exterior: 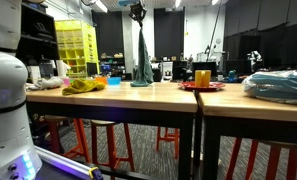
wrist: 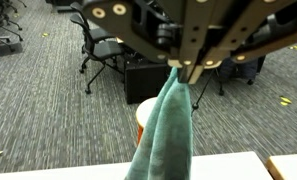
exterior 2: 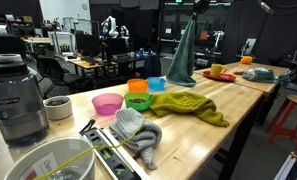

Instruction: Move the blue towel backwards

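My gripper next lowers, tilts to face down over the towel's lower end [exterior: 142, 83], which already touches the table, and releases the towel's upper corner.
The blue-green towel [exterior: 142, 58] hangs straight down from my gripper [exterior: 138, 17], its lower end just touching the wooden table [exterior: 128, 94]. It also shows in an exterior view [exterior 2: 183, 55], hanging from the gripper [exterior 2: 195, 10] above the table's far part. In the wrist view the gripper [wrist: 181, 68] comes in from the top, jaws shut on the towel's upper corner, and the towel [wrist: 166, 130] drapes down over the table edge [wrist: 228, 165].
On the table stand a green cloth [exterior 2: 188, 106], pink bowl [exterior 2: 107, 103], green bowl [exterior 2: 138, 100], blue bowl [exterior 2: 156, 84], orange bowl [exterior 2: 137, 86], a grey cloth [exterior 2: 138, 130] and a water bottle [exterior 2: 16, 95]. A red plate with a yellow cup [exterior: 202, 78] lies beside the towel.
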{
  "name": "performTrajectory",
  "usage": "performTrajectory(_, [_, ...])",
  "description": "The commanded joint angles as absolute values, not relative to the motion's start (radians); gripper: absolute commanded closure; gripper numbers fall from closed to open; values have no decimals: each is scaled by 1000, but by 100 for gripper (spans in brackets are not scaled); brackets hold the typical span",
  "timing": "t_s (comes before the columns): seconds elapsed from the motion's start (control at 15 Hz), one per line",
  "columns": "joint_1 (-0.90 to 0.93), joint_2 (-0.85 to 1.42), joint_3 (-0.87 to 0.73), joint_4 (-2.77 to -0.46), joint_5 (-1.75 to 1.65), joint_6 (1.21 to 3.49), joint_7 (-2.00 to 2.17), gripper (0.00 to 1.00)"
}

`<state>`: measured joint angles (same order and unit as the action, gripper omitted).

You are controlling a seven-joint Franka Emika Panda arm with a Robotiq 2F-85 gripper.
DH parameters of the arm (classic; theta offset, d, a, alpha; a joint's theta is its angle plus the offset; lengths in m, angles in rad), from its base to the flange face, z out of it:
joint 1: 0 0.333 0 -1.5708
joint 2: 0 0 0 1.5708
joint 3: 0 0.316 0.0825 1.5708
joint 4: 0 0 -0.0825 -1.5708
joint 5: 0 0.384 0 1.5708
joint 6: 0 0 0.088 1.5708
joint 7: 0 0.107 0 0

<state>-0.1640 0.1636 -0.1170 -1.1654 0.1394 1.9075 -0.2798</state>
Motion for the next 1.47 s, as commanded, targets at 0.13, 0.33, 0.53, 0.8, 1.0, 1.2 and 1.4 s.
performTrajectory(0.13, [-186, 219, -114, -1092, 207, 1683, -334, 100])
performTrajectory(0.33, [-182, 243, -120, -1109, 186, 1638, -326, 100])
performTrajectory(0.53, [-191, 266, -123, -1125, 194, 1595, -331, 100])
performTrajectory(0.8, [-199, 275, -127, -1187, 183, 1566, -342, 100])
performTrajectory(1.0, [-206, 278, -126, -1238, 185, 1577, -354, 73])
performTrajectory(1.2, [-208, 265, -127, -1290, 182, 1590, -366, 63])
performTrajectory(1.4, [-208, 240, -127, -1344, 181, 1605, -386, 43])
